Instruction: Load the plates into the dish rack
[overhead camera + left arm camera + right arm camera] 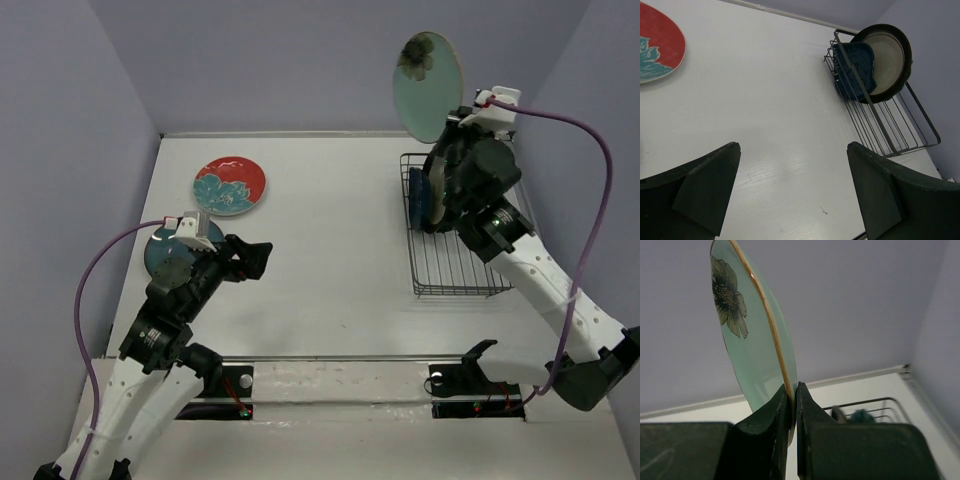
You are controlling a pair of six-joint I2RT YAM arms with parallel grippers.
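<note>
The empty rack gap by the rack's side (885,415) lies below my right gripper. The plate goes down in there next for release as my right gripper tips downward.
My right gripper (453,124) is shut on the lower edge of the pale mint plate with a dark flower (428,84) and holds it upright, high above the far end of the black wire dish rack (456,262). In the right wrist view the fingers (785,405) pinch the plate's gold rim (752,330). A dark-blue leaf-shaped plate (856,67) and a cream brown-rimmed plate (888,57) stand in the rack's far end (885,127). The red plate with a teal flower (230,185) lies flat at the far left. My left gripper (256,257) is open and empty over bare table.
A teal plate (160,256) lies on the table at the left, partly hidden under my left arm. The near part of the rack holds no plates. Grey walls close in the table at the back and both sides.
</note>
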